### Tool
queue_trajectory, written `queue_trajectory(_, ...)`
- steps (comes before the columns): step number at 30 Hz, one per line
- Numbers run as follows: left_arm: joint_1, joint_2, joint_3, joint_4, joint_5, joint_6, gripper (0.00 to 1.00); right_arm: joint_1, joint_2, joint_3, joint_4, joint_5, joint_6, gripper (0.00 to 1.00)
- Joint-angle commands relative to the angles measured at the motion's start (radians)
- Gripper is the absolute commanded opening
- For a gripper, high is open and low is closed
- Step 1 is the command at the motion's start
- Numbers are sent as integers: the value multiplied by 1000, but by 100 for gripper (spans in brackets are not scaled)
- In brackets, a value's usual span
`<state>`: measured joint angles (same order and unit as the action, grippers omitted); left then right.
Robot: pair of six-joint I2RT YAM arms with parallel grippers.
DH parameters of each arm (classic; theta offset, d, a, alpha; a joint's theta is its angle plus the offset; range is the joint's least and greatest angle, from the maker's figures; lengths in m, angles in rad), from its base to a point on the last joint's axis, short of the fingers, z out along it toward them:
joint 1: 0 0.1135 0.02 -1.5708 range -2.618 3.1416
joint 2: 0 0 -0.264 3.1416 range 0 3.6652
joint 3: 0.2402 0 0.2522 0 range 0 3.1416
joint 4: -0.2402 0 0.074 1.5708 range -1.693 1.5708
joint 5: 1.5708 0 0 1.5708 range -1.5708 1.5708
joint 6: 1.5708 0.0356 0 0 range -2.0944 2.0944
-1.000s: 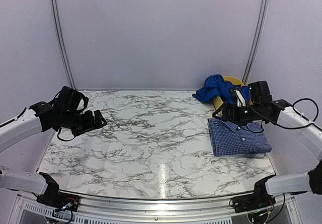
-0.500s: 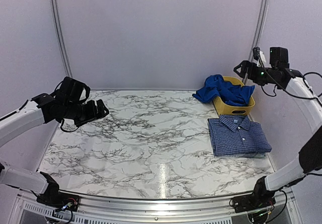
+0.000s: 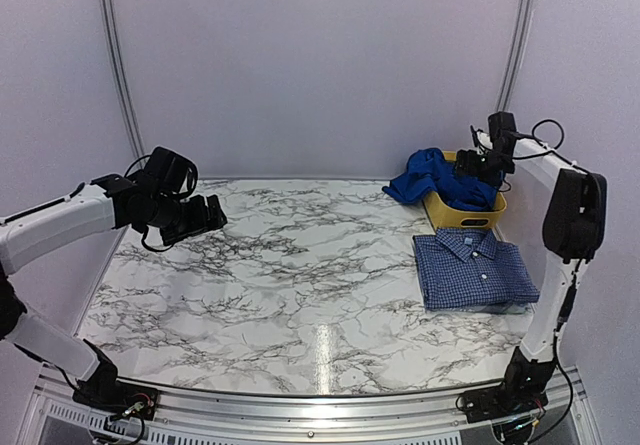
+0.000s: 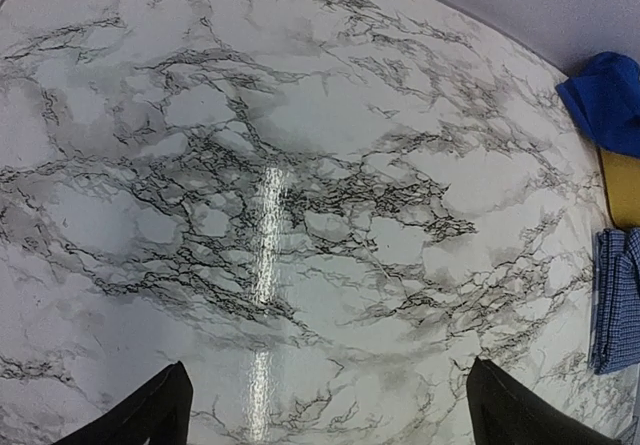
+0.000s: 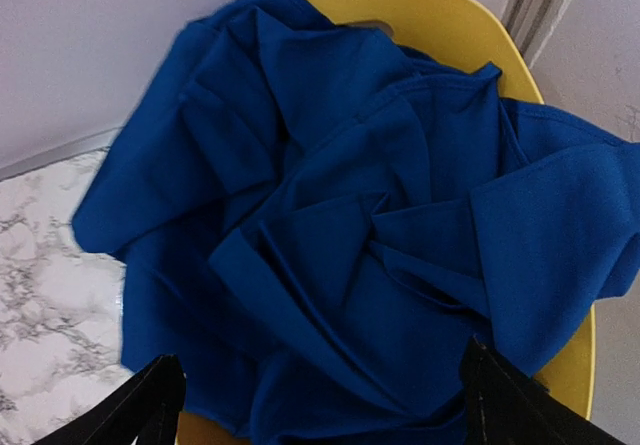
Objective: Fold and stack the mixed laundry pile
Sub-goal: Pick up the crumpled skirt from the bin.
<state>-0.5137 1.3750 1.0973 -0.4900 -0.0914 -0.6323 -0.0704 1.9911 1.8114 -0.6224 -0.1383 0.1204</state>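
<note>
The right gripper lowers into the yellow tub (image 3: 492, 211) onto the royal-blue garment's folded edge next, since the garment bunches in raised folds beneath my open fingers.
A bright royal-blue garment (image 3: 432, 177) lies crumpled in the yellow tub (image 3: 492, 211) at the back right, spilling over its left rim. My right gripper (image 3: 466, 167) hangs just above that cloth (image 5: 350, 235), open, with nothing between its fingers (image 5: 150, 405). The blue-and-white checked shirt (image 3: 472, 270) lies folded flat on the table in front of the tub. My left gripper (image 3: 212, 213) hovers open over the bare marble at the left, far from the clothes. Its view catches the blue garment (image 4: 605, 100) and the checked shirt (image 4: 615, 300) at its right edge.
The marble table (image 3: 300, 275) has a metal rail along its near edge. Pale walls and two curved frame posts close in the back. The tub (image 5: 430, 15) stands tight against the back right corner post.
My right arm has lifted from over the checked shirt, swung high, then come down over the tub. My left arm has drifted right and toward the back.
</note>
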Motion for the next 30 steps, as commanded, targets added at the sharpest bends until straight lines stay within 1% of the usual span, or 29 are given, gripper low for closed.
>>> queue_trajectory(1,12,45,40,14,-16,0,99,-5,117,128,-64,125,-75,91)
queue_trajectory(5,18,79,58,16,-10,0,99,-1,248,202,-85,134,-85,91)
queue_trajectory(6,19,84,61,15,-7,-1,99,1,273,221,-91,158,-91,90)
queue_trajectory(7,20,88,65,16,-5,-1,99,3,298,243,-97,170,-96,87)
queue_trajectory(8,21,92,69,16,-3,0,99,2,322,266,-109,174,-95,81)
queue_trajectory(9,23,93,72,14,-6,2,99,1,342,291,-118,177,-95,73)
queue_trajectory(11,29,90,74,12,-15,5,99,-1,374,349,-152,171,-90,44)
queue_trajectory(13,38,79,74,11,-15,5,99,-2,377,418,-190,159,-91,10)
queue_trajectory(14,41,72,73,10,-16,5,99,-2,366,444,-199,150,-87,0)
queue_trajectory(23,52,21,59,8,5,-12,99,-1,74,448,-87,-56,-31,0)
queue_trajectory(26,52,0,44,8,5,-23,99,5,6,450,-40,-173,9,0)
queue_trajectory(30,53,-40,18,9,-10,-48,99,37,-49,519,2,-306,60,0)
